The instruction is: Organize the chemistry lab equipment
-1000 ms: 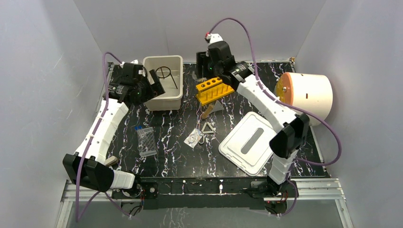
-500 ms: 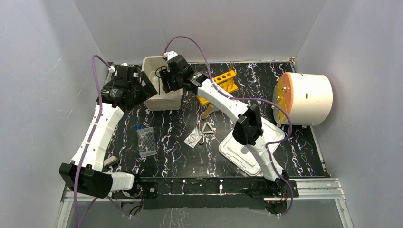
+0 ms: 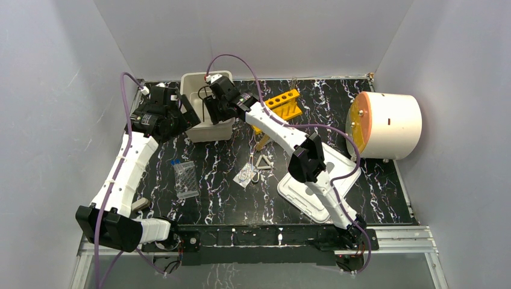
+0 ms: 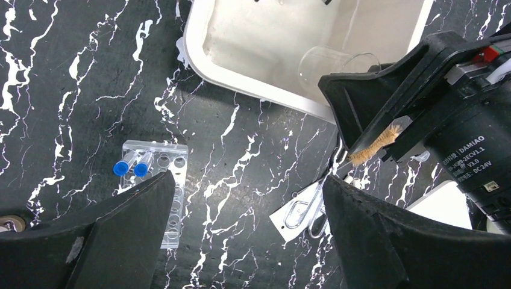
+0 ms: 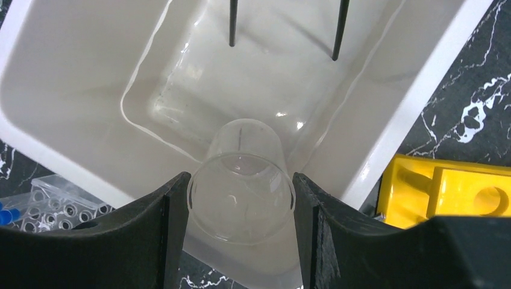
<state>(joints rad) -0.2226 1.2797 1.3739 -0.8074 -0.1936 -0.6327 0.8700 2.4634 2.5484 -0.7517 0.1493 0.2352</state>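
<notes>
The glass beaker will go down next in my right gripper onto the bin's bare bottom (image 3: 208, 120) (image 5: 252, 112), between the ring stand's legs and the bin's near side, and then my right gripper will release it.
My right gripper (image 3: 212, 108) hangs over the white bin (image 3: 194, 80) and is shut on the clear glass dish (image 5: 241, 180), a beaker-like cup held by its rim, base-first down into the bin. The dish also shows in the left wrist view (image 4: 334, 60). Two black legs of the wire ring stand (image 5: 232, 24) stand inside the bin. My left gripper (image 3: 185, 114) is open and empty beside the bin's left front corner. The white triangle (image 3: 263, 162), metal scissors, tan stick (image 3: 262, 142) and blue-capped vials (image 4: 132, 164) in a clear rack (image 3: 185, 179) lie on the table.
A yellow tube rack (image 3: 280, 108) stands right of the bin. A white lid (image 3: 304, 192) lies at front right under the right arm. A white drum with an orange face (image 3: 388, 123) stands at the far right. A small tan brush (image 4: 376, 144) shows below the right gripper.
My right arm swung left from the yellow rack to over the white bin, and it now holds the glass dish there. My left gripper shifted slightly beside the bin.
</notes>
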